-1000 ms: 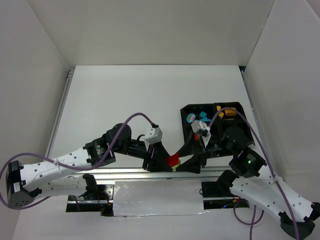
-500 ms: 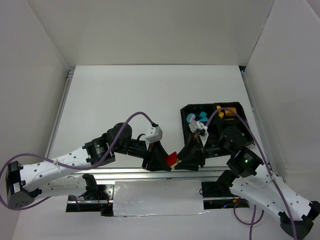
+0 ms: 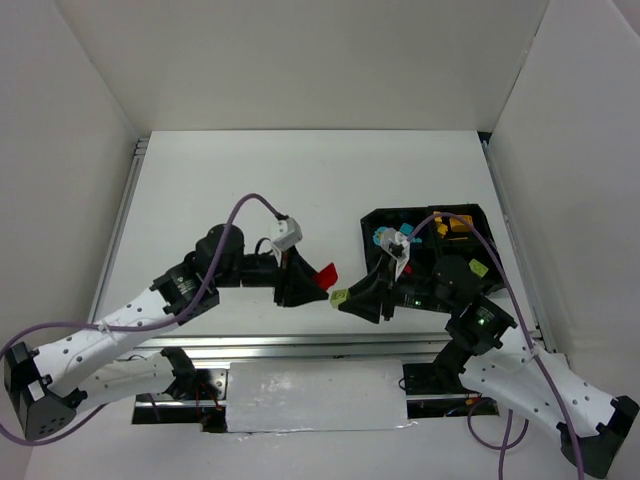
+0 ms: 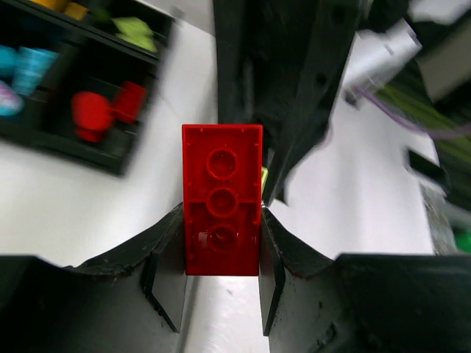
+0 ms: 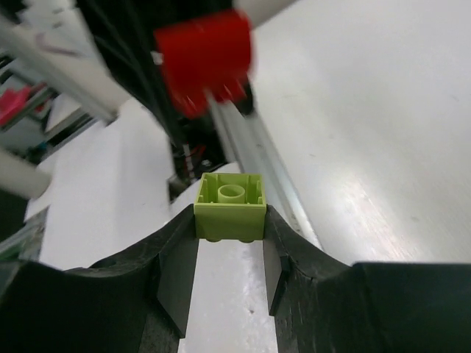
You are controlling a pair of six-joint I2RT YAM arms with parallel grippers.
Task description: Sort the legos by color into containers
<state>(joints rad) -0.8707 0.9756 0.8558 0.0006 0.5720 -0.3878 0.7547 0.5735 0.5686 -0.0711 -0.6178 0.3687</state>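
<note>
The left gripper will next bring the matching red lego across to the right in the top view, over the tray's section of red legos, and let it go.
My left gripper (image 4: 221, 228) is shut on a red three-stud lego (image 4: 222, 198), held above the white table. From above, that red lego (image 3: 325, 273) sits at the left gripper's (image 3: 312, 281) tip, left of the tray. My right gripper (image 5: 229, 224) is shut on a pale green lego (image 5: 229, 209), underside towards the camera. In the top view the green lego (image 3: 339, 296) hangs just below-right of the red one, a small gap between them. The black four-compartment containers tray (image 3: 372, 216) holds cyan legos (image 3: 400, 236), yellow ones (image 3: 456, 225), a green one (image 3: 478, 268) and red ones (image 4: 96, 114).
An aluminium rail (image 3: 300, 345) runs along the table's near edge below both grippers. White walls close in the left, back and right sides. Purple cables (image 3: 250, 200) loop over both arms. The right arm (image 3: 470, 300) lies over the tray's near compartments.
The two grippers were together in the air by the rail around the red piece; the right one closed. Now they are raised and apart, the left with red, the right with green.
</note>
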